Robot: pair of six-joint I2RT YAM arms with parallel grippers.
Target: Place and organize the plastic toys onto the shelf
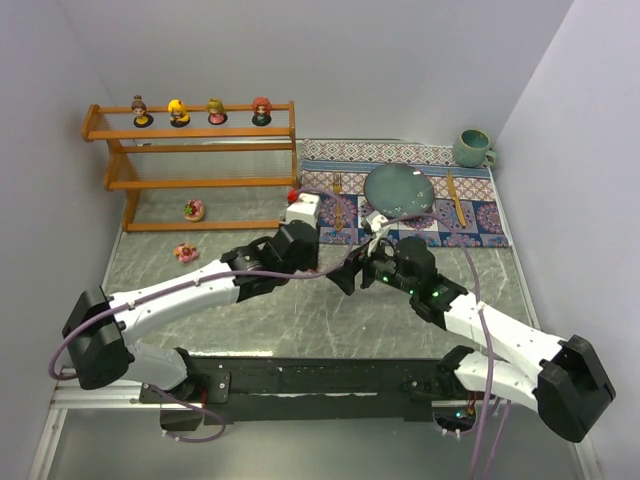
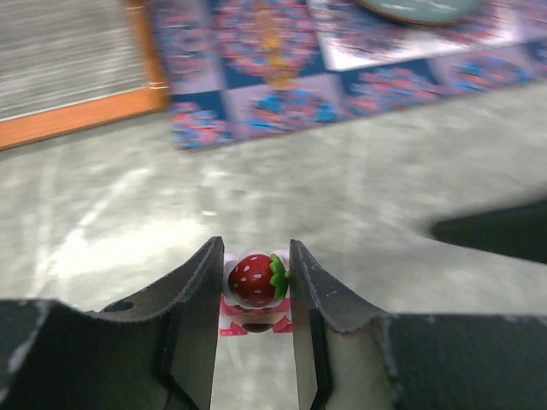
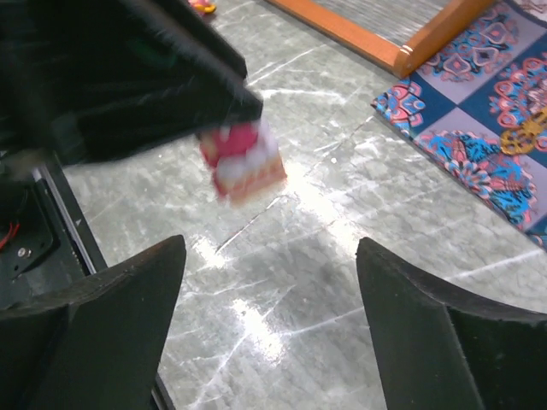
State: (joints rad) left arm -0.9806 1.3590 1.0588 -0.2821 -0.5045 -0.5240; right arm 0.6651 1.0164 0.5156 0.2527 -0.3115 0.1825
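My left gripper needs to move outward and to the left in the top view and let go on the bottom level of the shelf beside its pink round toy [image 1: 194, 210], where there is free space.
The wooden shelf [image 1: 200, 147] stands at the far left with several big-headed dolls [image 1: 179, 112] in a row on its top tier. A pink round toy [image 1: 194, 210] sits at the bottom tier and another [image 1: 185, 252] lies on the table in front. My left gripper [image 1: 310, 245] is shut on a pink toy with a strawberry on top [image 2: 255, 282], held above the table at mid-table. The toy also shows blurred in the right wrist view [image 3: 244, 162]. My right gripper [image 1: 372, 268] is open and empty [image 3: 269, 256], facing the left one, close to it.
A patterned placemat [image 1: 480, 215] lies at the far right with a teal plate [image 1: 398, 190], a fork [image 1: 338, 195] and a wooden utensil [image 1: 455, 198]. A teal mug [image 1: 472, 148] stands behind it. White walls close in on the left and right.
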